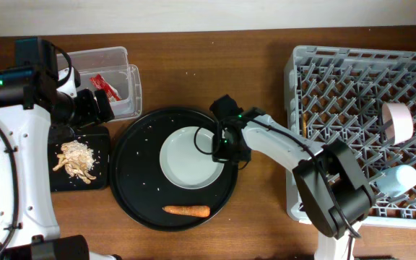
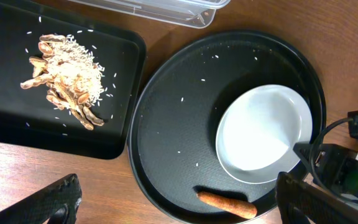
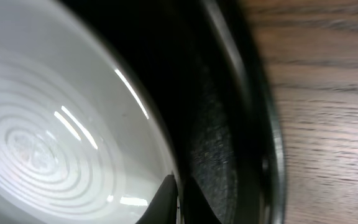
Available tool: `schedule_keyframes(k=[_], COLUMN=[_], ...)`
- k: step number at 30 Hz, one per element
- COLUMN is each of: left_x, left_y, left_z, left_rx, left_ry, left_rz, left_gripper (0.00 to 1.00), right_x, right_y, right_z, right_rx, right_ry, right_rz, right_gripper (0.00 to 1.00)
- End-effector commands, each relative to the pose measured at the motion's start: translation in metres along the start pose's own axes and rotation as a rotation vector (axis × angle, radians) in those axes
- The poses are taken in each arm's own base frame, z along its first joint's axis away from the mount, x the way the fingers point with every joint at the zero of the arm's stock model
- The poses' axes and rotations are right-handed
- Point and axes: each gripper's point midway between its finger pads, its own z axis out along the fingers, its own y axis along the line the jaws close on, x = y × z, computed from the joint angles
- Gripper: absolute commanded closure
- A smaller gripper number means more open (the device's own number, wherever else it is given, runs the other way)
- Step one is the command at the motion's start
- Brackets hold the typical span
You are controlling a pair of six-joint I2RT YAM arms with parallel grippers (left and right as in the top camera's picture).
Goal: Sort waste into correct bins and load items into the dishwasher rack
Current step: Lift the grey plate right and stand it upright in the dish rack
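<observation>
Next, my right gripper should lift the plate [image 1: 188, 159] over the rack's empty wires, tilt it upright, lower and release it, as those lie to its right in the overhead view.
The pale grey plate [image 1: 188, 159] lies in the round black tray [image 1: 132, 180]. My right gripper [image 1: 226, 146] is at the plate's right rim. In the right wrist view its fingertips [image 3: 179, 200] pinch the plate's rim [image 3: 55, 124]. The carrot [image 1: 186, 211] lies at the tray's front and also shows in the left wrist view [image 2: 227, 204]. My left gripper [image 2: 179, 208] is open and empty, hovering near the clear tub's front edge. Food scraps [image 1: 74, 159] lie on the black rectangular tray [image 1: 101, 141]. The red wrapper [image 1: 105, 85] lies in the clear tub [image 1: 121, 54]. The tissue is not in view.
The dishwasher rack [image 1: 338, 79] fills the right side, holding the whitish-pink bowl [image 1: 397, 121] and the light-blue cup [image 1: 399, 179] at its right edge. A thin brown stick shape [image 1: 304, 121] shows near the rack's left edge. Rice grains dot the round tray.
</observation>
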Motion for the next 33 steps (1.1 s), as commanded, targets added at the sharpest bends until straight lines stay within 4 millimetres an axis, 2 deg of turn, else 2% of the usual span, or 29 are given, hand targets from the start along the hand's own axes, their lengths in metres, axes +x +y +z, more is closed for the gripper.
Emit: schedule_keyframes(k=[1,5,8,11,12,13,16,18,22,25,28,30,33], left_x=[-0.001,-0.001,-0.002,-0.002,-0.002,-0.002,-0.002,-0.002,-0.002,-0.002,-0.002,-0.002,-0.002], left_y=[-0.002,-0.002,-0.002,-0.002,-0.002,-0.002,-0.002,-0.002,-0.002,-0.002,-0.002,-0.001,-0.001], left_z=[-0.005,-0.005,-0.005,-0.005,-0.005,-0.005,-0.005,-0.005,-0.005,-0.005,-0.005,-0.005,-0.005], left_rx=[0.014,0.013,0.014,0.014,0.014,0.014,0.014,0.014,0.014,0.014,0.013,0.007,0.007], left_ry=[-0.016,-0.016,-0.020,-0.020,-0.019,-0.020,-0.020,-0.020,-0.020,-0.020,-0.020,-0.021,-0.021], left_rz=[0.008,0.008,0.009,0.009,0.009,0.009,0.009,0.009,0.009,0.009,0.009,0.009,0.009], left_gripper=[0.01,0.01,0.01,0.01,0.01,0.01,0.01,0.01,0.01,0.01,0.01,0.01,0.01], right_x=[-0.009,-0.022,-0.033,-0.045,-0.050,-0.053,-0.063,-0.066,-0.064,-0.056,-0.055,-0.054,-0.057], right_y=[-0.018,-0.039,-0.034,-0.021,-0.026,-0.030,-0.054,-0.077,-0.139,-0.164,-0.202,-0.234,-0.265], right_z=[0.003,-0.009,-0.038,-0.096,-0.122,-0.138,-0.209,-0.250,-0.330,-0.373,-0.380,-0.374,-0.361], right_rx=[0.055,0.058,0.017,0.006,0.055,0.094,0.289,0.444,0.930,1.194,1.228,1.174,1.086], right_ry=[-0.021,-0.036,-0.093,-0.210,-0.272,-0.310,-0.485,-0.592,-0.792,-0.874,-0.826,-0.766,-0.709], right_rz=[0.069,0.106,-0.005,-0.134,-0.150,-0.146,-0.189,-0.171,-0.045,0.043,0.144,0.220,0.300], right_gripper=[0.96,0.96,0.96,0.96,0.96,0.96,0.96,0.96,0.96,0.96,0.96,0.96,0.96])
